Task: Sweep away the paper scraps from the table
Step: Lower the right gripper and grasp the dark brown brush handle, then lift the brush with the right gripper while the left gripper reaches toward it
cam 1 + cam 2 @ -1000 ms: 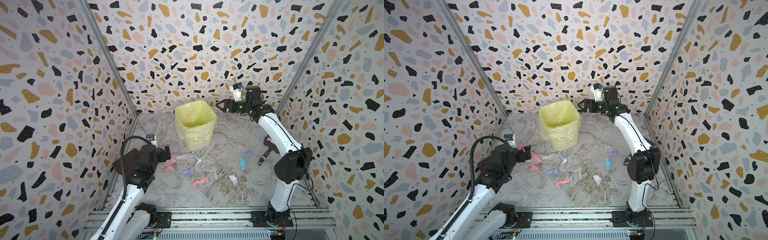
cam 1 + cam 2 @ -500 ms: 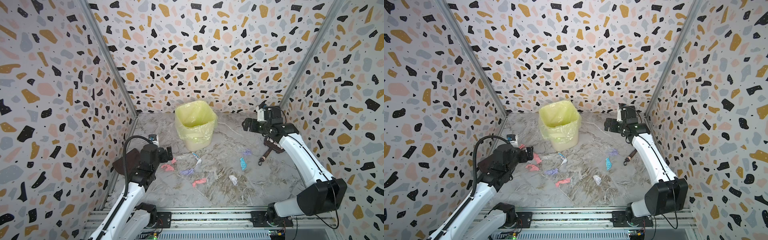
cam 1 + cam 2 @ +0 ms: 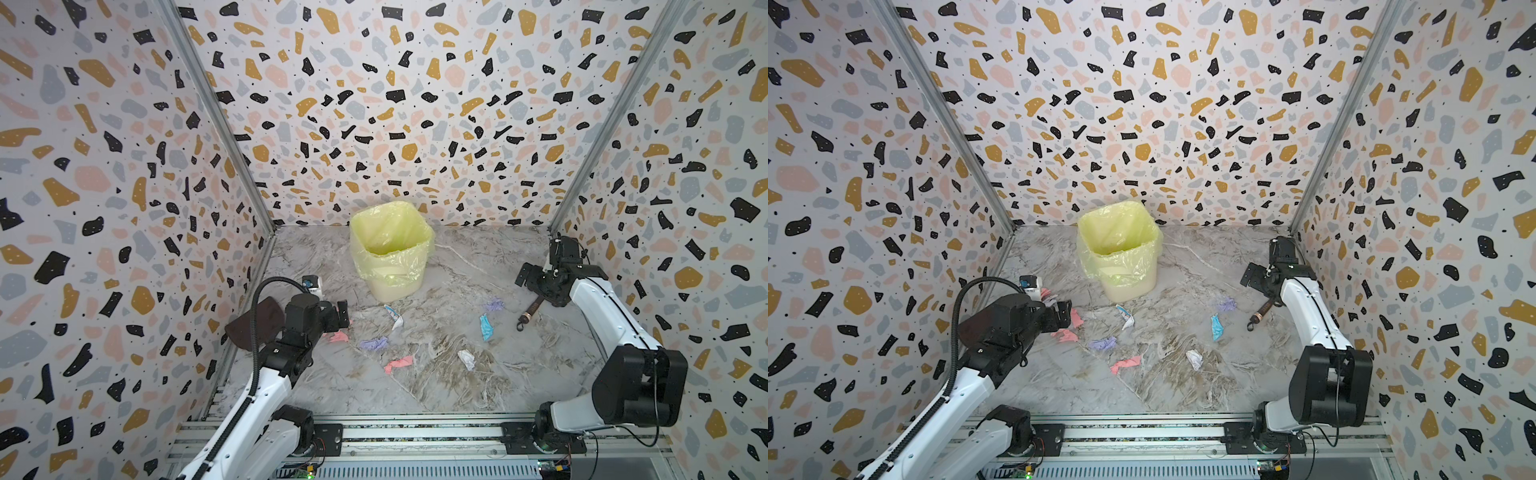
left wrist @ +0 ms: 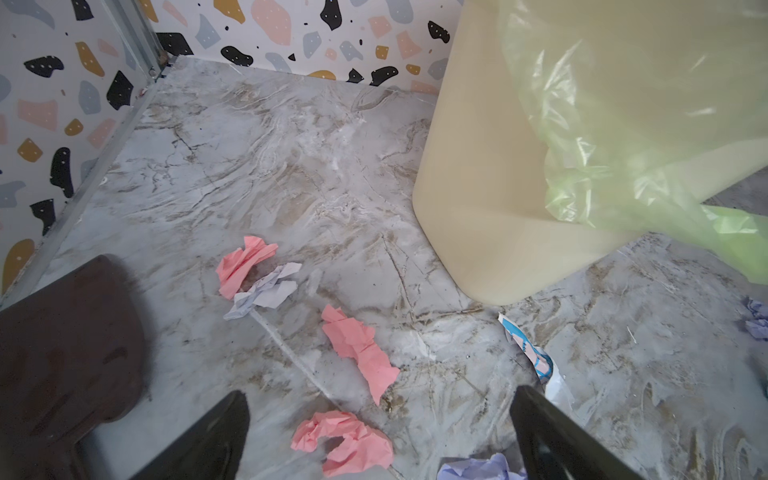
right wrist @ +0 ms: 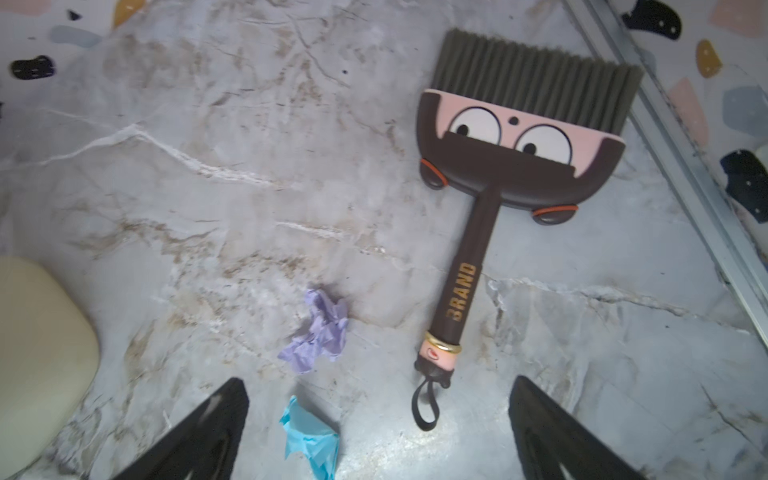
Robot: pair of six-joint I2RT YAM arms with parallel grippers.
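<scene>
The right gripper comes down next with a slight turn to straddle the lettered part of the brush handle (image 3: 533, 307) (image 5: 463, 288), which lies at an angle below its open fingers.
Several paper scraps lie across the marble table (image 3: 457, 386): pink (image 3: 399, 364), lilac (image 3: 374, 344), white (image 3: 466, 358) and light blue (image 3: 485, 327). My left gripper (image 3: 343, 313) hangs open low over the left-hand scraps. In the left wrist view its fingers (image 4: 224, 432) stand wide apart around a crumpled pink scrap (image 4: 345, 440). My right gripper (image 3: 530, 277) is open at the right, above a dark brown brush (image 5: 469, 286) lying flat. In the right wrist view a lilac scrap (image 5: 320, 332) and a light blue scrap (image 5: 309, 440) lie beside the brush handle.
A cream bin with a yellow liner (image 3: 390, 249) stands at the back middle. A dark brown dustpan (image 3: 255, 328) lies by the left wall, behind my left gripper. The brush head (image 5: 523, 137) points at the right wall's metal rail (image 5: 685, 158).
My right arm has swung from beside the bin at the back over to the right wall and come down above the brush. The left gripper has edged slightly forward.
</scene>
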